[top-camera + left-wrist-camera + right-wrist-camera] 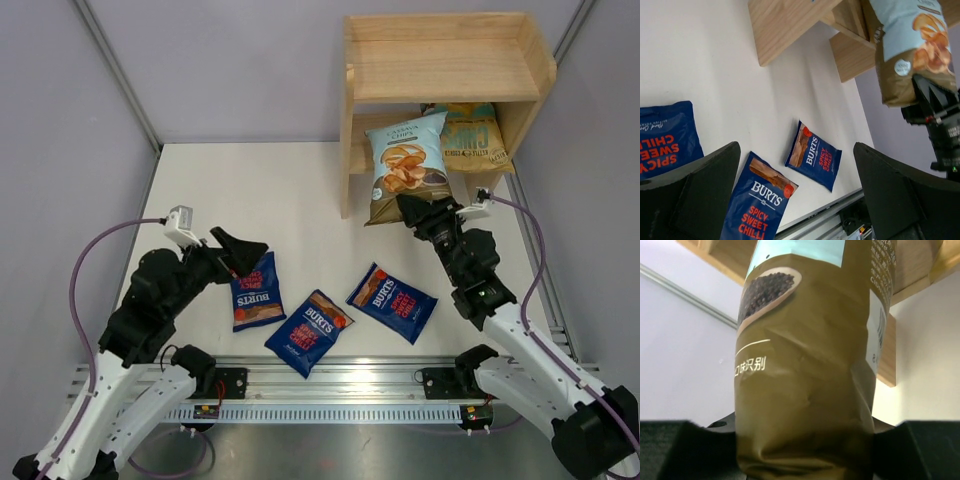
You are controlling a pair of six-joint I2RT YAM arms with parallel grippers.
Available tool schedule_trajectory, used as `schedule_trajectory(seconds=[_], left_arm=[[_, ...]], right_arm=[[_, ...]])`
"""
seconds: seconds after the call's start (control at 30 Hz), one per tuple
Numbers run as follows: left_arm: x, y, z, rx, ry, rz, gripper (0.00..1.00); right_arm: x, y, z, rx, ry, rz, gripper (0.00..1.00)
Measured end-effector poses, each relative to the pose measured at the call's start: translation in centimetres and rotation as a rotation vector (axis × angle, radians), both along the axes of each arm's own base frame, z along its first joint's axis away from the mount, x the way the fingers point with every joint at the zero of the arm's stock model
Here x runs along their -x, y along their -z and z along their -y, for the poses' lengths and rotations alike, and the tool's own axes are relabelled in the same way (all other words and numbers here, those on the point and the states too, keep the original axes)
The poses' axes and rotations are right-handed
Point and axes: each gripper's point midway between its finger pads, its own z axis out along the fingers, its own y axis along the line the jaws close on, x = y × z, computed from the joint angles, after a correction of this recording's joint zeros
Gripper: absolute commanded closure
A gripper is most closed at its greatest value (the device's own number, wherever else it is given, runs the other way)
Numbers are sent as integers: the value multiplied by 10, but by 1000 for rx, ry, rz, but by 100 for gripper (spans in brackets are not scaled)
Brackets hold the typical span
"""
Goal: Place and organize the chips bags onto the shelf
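The pale blue bag needs to go into the shelf's lower level by its side panel opposite the golden-yellow bag, so my right gripper needs to move outward first.
The wooden shelf stands at the back right. My right gripper is shut on the brown base of the pale blue bag, holding it upright in front of the lower tier; the bag fills the right wrist view. The golden-yellow bag leans inside the lower tier. Three dark blue BURTS bags lie flat on the table: left, middle, right. My left gripper is open and empty high above the left bag. The left wrist view shows the middle bag and the right bag.
A metal rail runs along the table's near edge between the arm bases. Grey walls close in the table on the left, back and right. The shelf's left side panel stands beside the held bag.
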Motion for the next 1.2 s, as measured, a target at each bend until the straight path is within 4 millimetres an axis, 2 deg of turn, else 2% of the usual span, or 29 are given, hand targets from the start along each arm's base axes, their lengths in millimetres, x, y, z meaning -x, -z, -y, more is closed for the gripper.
schedule_trajectory(seconds=[0.2,0.3,0.53,0.8,0.97,1.2], left_arm=[[23,-34,-4,-97,99,97,1],[34,-40,-9,-147,132,140,1],[58,-35,-18,-248,205,228,1],[77,-23,-26,-279,230,315,1],[84,-24,-30,-271,228,354,1],[84,-23,-30,-269,227,358,1]], right_arm=[[-40,-2,6,15,20,-37,70],[-61,-4,0,15,6,-40,69],[-107,-10,-24,14,-40,-20,68],[-155,12,-34,0,-22,-39,69],[-175,29,-43,-35,-30,-72,70],[-183,33,-47,-84,-24,-79,70]])
